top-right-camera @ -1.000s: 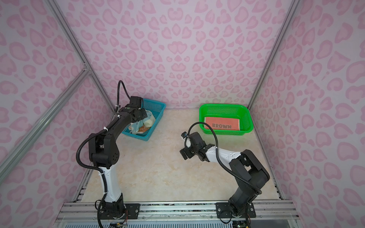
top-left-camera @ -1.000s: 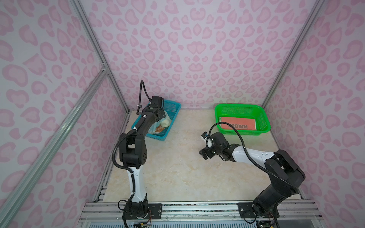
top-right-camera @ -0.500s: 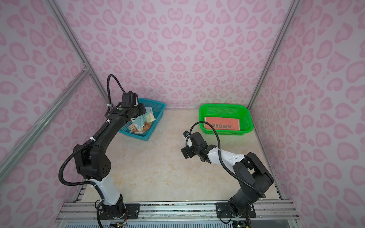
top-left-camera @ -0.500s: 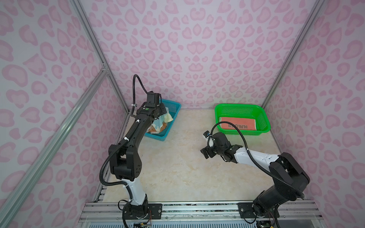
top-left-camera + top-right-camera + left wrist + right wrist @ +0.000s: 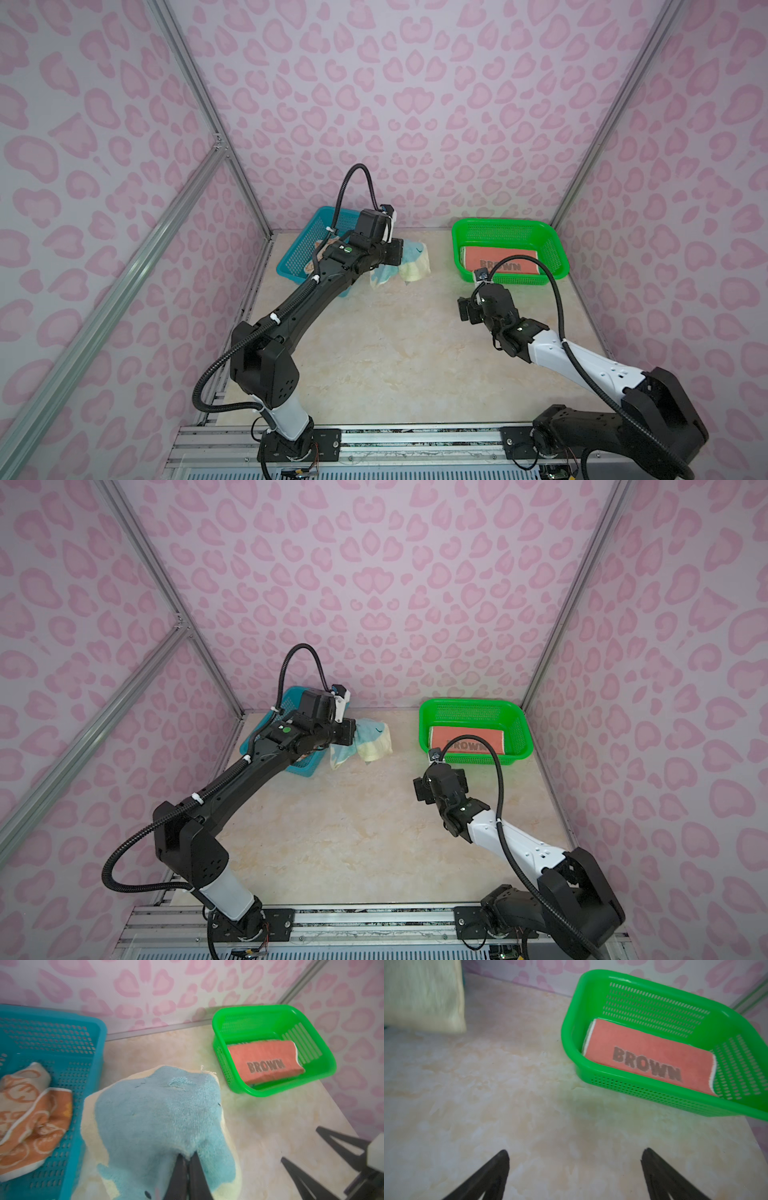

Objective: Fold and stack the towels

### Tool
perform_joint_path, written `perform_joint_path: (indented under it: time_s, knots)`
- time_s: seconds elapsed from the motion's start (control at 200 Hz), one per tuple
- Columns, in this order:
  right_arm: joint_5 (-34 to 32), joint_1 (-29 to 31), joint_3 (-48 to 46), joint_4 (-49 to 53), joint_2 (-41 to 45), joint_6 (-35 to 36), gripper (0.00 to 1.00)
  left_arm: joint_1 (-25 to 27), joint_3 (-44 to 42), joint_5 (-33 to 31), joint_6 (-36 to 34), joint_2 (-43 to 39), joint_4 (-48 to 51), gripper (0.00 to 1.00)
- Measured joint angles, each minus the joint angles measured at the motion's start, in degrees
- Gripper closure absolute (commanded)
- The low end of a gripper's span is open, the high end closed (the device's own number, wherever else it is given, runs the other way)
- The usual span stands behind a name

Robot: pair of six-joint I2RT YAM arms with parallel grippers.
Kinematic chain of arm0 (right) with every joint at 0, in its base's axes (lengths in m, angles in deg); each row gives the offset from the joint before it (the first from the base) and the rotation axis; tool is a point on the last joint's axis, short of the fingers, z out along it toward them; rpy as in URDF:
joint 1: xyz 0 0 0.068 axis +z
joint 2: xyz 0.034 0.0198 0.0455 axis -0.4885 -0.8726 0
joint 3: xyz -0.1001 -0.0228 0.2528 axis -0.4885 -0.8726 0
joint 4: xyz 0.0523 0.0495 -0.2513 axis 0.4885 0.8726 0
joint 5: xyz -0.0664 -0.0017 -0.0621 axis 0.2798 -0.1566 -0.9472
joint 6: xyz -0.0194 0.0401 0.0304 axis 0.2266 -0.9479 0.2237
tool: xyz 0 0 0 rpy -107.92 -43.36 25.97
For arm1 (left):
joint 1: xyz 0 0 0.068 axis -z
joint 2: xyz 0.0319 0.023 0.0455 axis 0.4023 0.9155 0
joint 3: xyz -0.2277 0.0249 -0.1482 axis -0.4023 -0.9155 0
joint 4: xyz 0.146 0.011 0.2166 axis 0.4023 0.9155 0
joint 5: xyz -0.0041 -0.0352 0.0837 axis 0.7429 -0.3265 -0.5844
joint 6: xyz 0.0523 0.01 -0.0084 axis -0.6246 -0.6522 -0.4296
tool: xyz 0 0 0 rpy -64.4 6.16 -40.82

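Observation:
The bare middle of the table is clear, so my left gripper will pull back and down onto it next and release the blue hippo towel.
My left gripper is shut on the light-blue-and-cream hippo towel. The towel hangs crumpled in the air just right of the blue basket, above the table. A coral towel lettered BROWN lies folded flat in the green basket. A peach towel with rabbit faces lies bunched in the blue basket. My right gripper is open and empty over bare table, in front of the green basket; both top views show it.
Both baskets stand against the back wall, blue at the left and green at the right. Pink-patterned walls with metal posts close in the marble-look table on three sides. The arm bases sit on a rail at the front edge.
My left gripper has lifted the hippo towel out of the blue basket and carried it right, past the basket's rim. The right gripper has moved right and up.

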Motion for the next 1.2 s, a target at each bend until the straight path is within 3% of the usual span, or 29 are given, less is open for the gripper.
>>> perform_joint_path:
  time_s: [0.21,0.48,0.55,0.65,0.725,0.9,0.93,1.2]
  knots:
    - [1.6,-4.1,-1.6,2.1,9.5,-1.1,0.05,8.1,-6.8,2.3,-2.4,1.7,0.2,0.98]
    - [8.9,-4.3,-1.7,5.4,9.7,2.1,0.03,9.5,-16.7,0.5,-2.4,5.4,1.7,0.96]
    - [12.1,-3.8,-2.7,4.5,8.5,3.8,0.03,9.5,-17.9,-0.9,-2.0,6.5,1.9,0.82]
    - [17.0,-2.1,-5.4,2.1,6.9,8.0,0.05,9.5,-18.5,-2.1,-2.0,7.4,1.9,0.48]
    - [19.5,-0.4,-6.9,1.1,6.2,12.2,0.03,9.5,-18.5,-2.6,-1.7,7.7,1.7,0.35]
    - [22.8,1.0,-6.1,1.1,5.9,24.2,0.04,9.3,-19.3,-3.3,-1.6,7.5,0.5,0.26]
    - [23.3,1.1,-5.4,1.5,5.8,26.4,0.05,9.2,-19.7,-3.4,-1.6,7.1,0.2,0.19]
    - [29.3,1.4,-2.2,7.5,4.1,48.0,0.17,8.0,-27.2,-7.9,0.1,-5.7,-5.6,0.14]
